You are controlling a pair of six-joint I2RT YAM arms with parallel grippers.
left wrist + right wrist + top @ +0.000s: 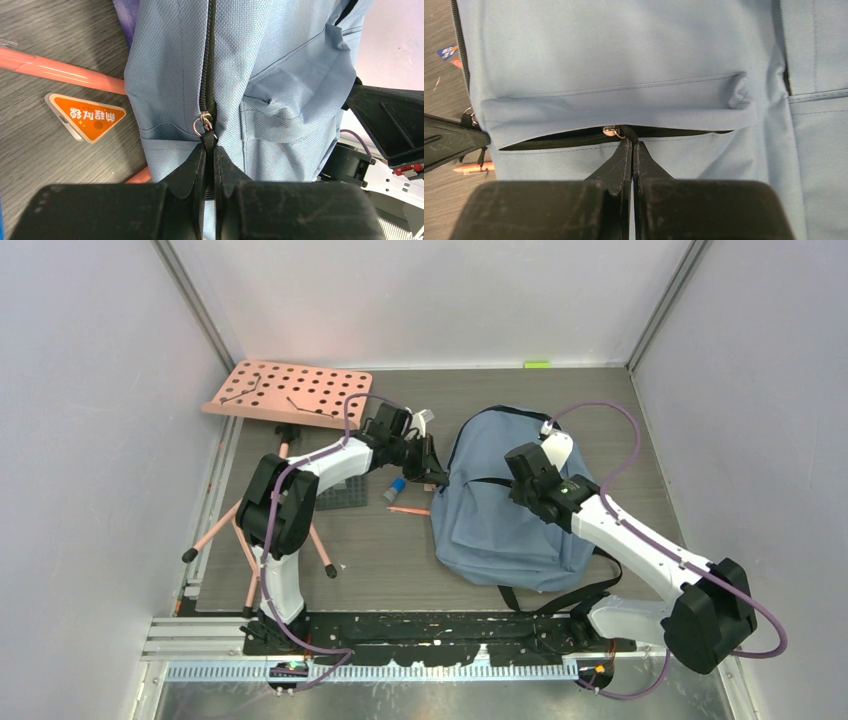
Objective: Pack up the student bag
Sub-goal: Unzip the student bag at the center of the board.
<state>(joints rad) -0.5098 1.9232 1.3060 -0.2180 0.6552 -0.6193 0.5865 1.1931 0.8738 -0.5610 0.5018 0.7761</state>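
Observation:
The zipper's slider (611, 130) is only partway along, so my right gripper will next pull toward the right in the top view to the pocket zipper's end (728, 132) and let go of the zipper's tab.
The student bag (500, 515) lies flat on the right half of the table, blue-grey with black zippers. At the bag's left edge my left gripper (432, 472) is shut on the black webbing pull of the main zipper (209, 141), just below its metal slider (203, 123). Over the bag's front my right gripper (520, 483) is shut on the pull tab of the front pocket zipper (630, 134). That pocket (574, 141) gapes open to the left of the slider (611, 130); the fabric flap (619, 102) hangs above it.
A pink pen (408, 511) and a small blue-capped item (396, 487) lie on the table left of the bag. A pink pegboard stand (290, 393) on pink legs fills the back left. An orange triangular tag (87, 117) and a pink pen (60, 72) show beside the bag.

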